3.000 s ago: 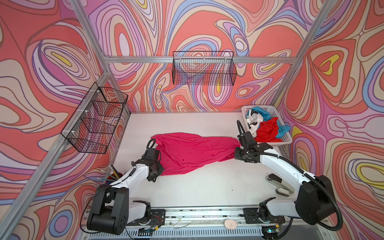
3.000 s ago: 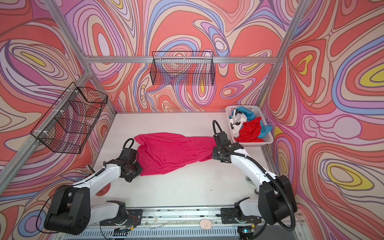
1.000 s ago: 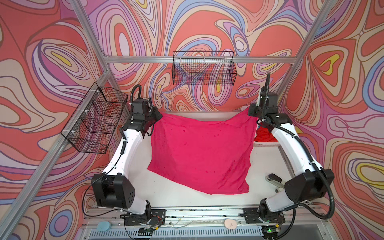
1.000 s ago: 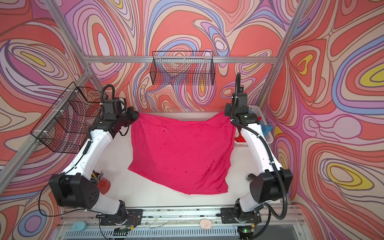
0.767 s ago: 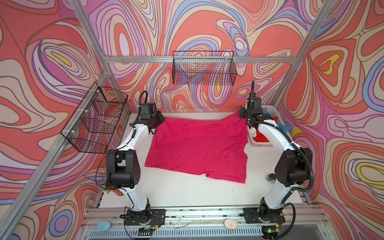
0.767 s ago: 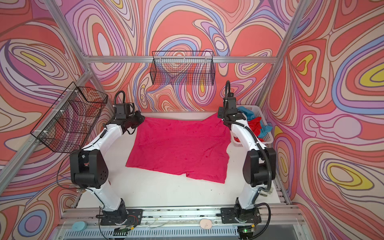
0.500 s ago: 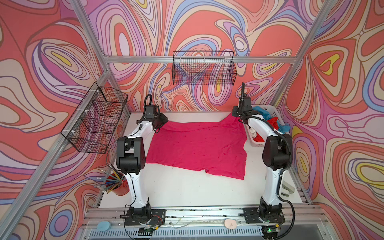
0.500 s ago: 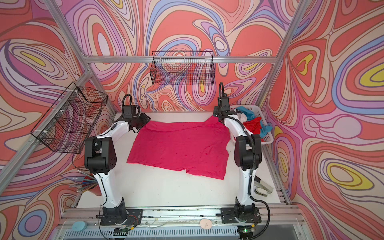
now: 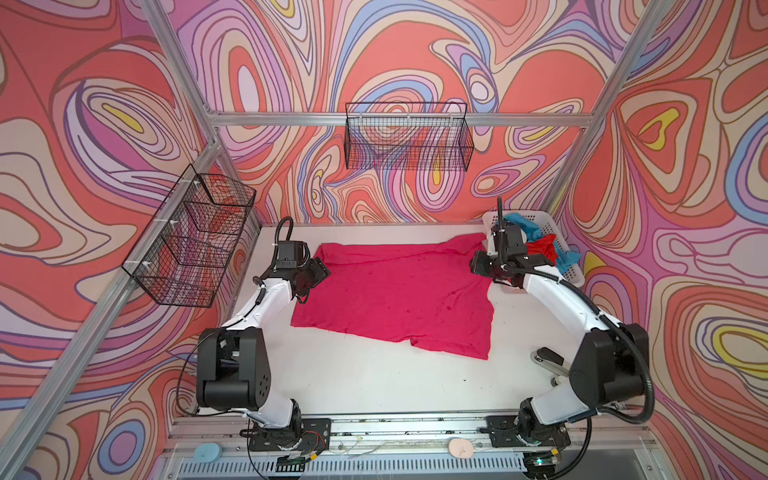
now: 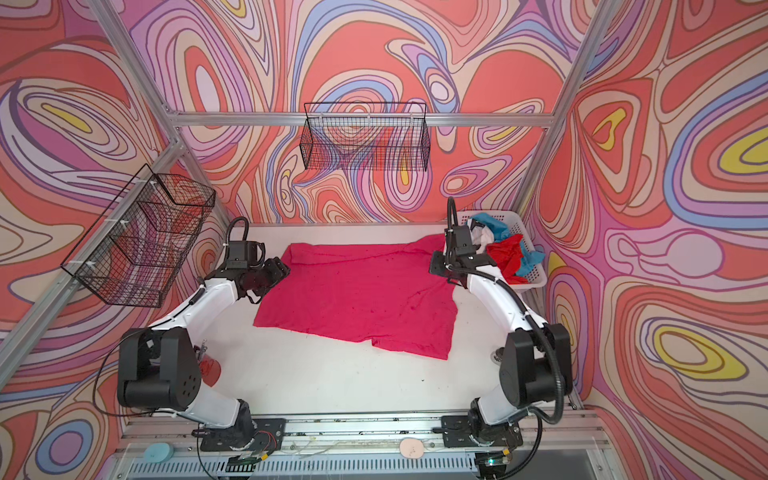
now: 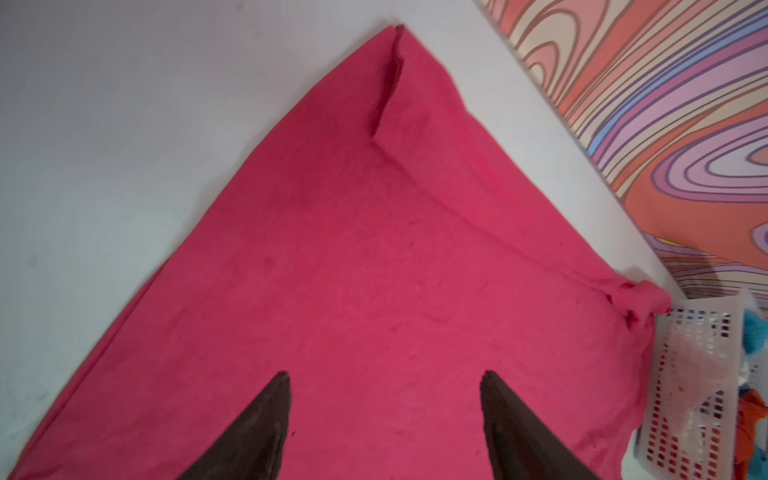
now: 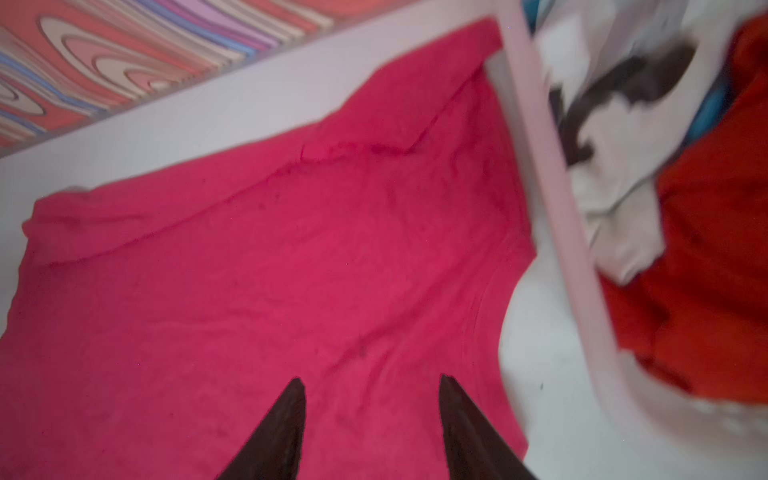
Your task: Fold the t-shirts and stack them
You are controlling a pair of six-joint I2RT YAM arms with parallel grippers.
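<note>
The robot will bring its open left gripper back and down to the shirt's near corner [image 9: 296, 322] on the red cup's side, since that corner is closer to the robot's base.
A large magenta-pink t-shirt [image 9: 395, 295] [image 10: 357, 299] lies spread flat on the white table, seen in both top views. My left gripper [image 9: 322, 270] [image 11: 384, 376] hovers open over the shirt's far left corner with nothing between its fingers. Over the far right corner, beside the basket, my right gripper [image 9: 476, 264] [image 12: 370, 380] is also open and empty. That corner of the shirt rests against the white slotted basket [image 9: 536, 216]. Inside the basket lie a red t-shirt [image 9: 540, 247], a teal-blue one [image 9: 521, 220] and a white one with black marks [image 12: 615, 124].
Black wire baskets hang on the back wall [image 9: 409, 141] and the left wall [image 9: 191, 241]. A red cup [image 10: 210, 370] stands at the table's left edge behind the left arm. A small metal tool [image 9: 548, 359] lies at the right edge.
Both arms brought the raised magenta-pink shirt down flat onto the table. Both grippers then opened, let go of its far corners and drew back a little.
</note>
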